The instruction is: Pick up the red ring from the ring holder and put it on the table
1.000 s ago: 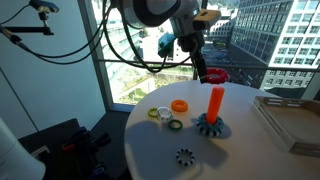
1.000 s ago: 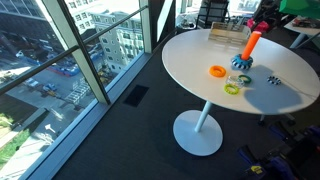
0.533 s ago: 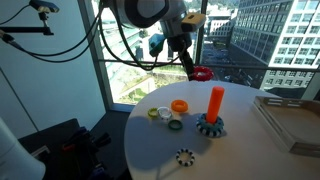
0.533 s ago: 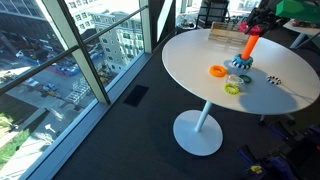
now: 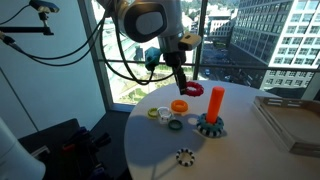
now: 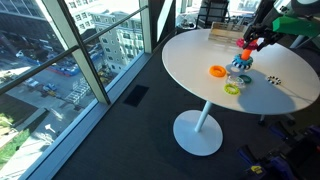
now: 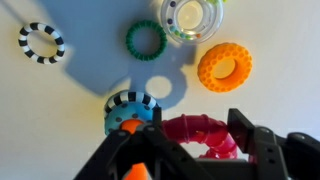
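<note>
Next, my gripper moves down away from the orange-red post and releases the red ring (image 5: pixel 191 91) over the green ring, which lies below my gripper, clear of the holder.
My gripper (image 5: pixel 188 88) is shut on the red ring (image 5: pixel 191 91) and holds it above the white table (image 5: pixel 150 150), beside the ring holder (image 5: pixel 215 102) and just below the top of its orange-red post. In the wrist view the red ring (image 7: pixel 192 133) sits between my fingers (image 7: pixel 195 142), with the holder's teal base and post top (image 7: pixel 130 110) just to its left. In an exterior view the gripper (image 6: pixel 247 42) hangs over the holder (image 6: pixel 242 63).
An orange ring (image 5: pixel 179 106), a green ring (image 5: pixel 175 124), a clear ring (image 5: pixel 160 114) and a small black-and-white striped ring (image 5: pixel 184 156) lie on the table. A light wood-coloured flat tray (image 5: pixel 290 120) lies to one side. A glass wall stands behind.
My gripper has carried the red ring sideways away from the post and down towards the table, closer to the orange ring.
</note>
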